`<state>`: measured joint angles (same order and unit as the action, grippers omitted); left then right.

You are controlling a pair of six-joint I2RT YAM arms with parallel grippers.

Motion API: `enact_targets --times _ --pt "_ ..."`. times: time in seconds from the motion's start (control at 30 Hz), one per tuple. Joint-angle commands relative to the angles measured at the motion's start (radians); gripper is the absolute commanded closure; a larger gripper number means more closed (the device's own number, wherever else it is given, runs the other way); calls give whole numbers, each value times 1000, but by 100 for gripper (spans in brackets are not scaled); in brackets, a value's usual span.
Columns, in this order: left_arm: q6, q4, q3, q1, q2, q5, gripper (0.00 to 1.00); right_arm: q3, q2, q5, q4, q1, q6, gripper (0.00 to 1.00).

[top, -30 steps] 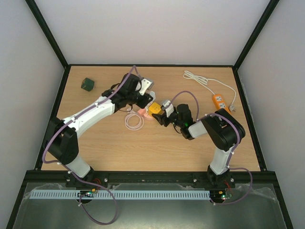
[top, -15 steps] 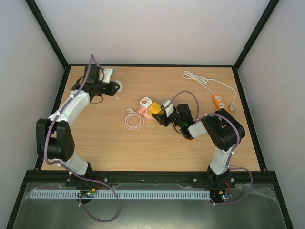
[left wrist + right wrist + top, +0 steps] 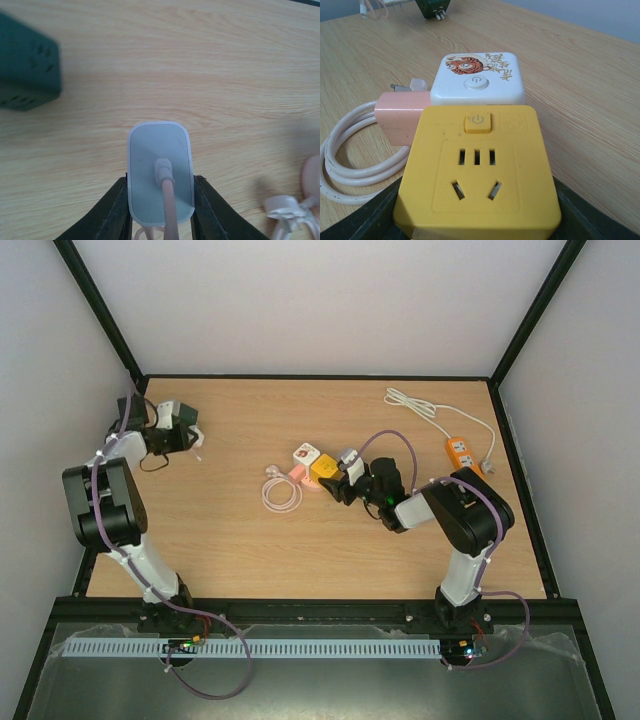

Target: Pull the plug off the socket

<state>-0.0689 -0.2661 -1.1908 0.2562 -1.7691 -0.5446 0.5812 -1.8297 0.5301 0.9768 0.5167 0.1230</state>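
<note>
The bare tabletop beside the green socket cube is a clear spot below my left gripper, so my left gripper should move down toward it next and release the white plug.
My left gripper is at the far left of the table, shut on a white plug with a pink cable running back from it between the fingers. The plug is free of any socket. A green socket cube lies just ahead of it to the left, and also shows in the top view. My right gripper is shut on the yellow socket cube at mid-table; its front holes are empty.
A white tiger-print socket cube and a pink plug with a coiled cable sit against the yellow cube. An orange power strip with a white cord lies at the back right.
My left arm has swung from the sockets at mid-table to the far left, carrying the white plug away. The right gripper and yellow socket have stayed put.
</note>
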Motion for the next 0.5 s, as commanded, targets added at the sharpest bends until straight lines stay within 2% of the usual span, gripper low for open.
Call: enact_targets --times 0.0,0.47 --pt "-19 26 -38 49 -82 -91 82 15 -30 -20 -44 0 -9 79" --pt "0 39 -128 129 -261 -162 73 23 -33 -19 -57 0 -9 78"
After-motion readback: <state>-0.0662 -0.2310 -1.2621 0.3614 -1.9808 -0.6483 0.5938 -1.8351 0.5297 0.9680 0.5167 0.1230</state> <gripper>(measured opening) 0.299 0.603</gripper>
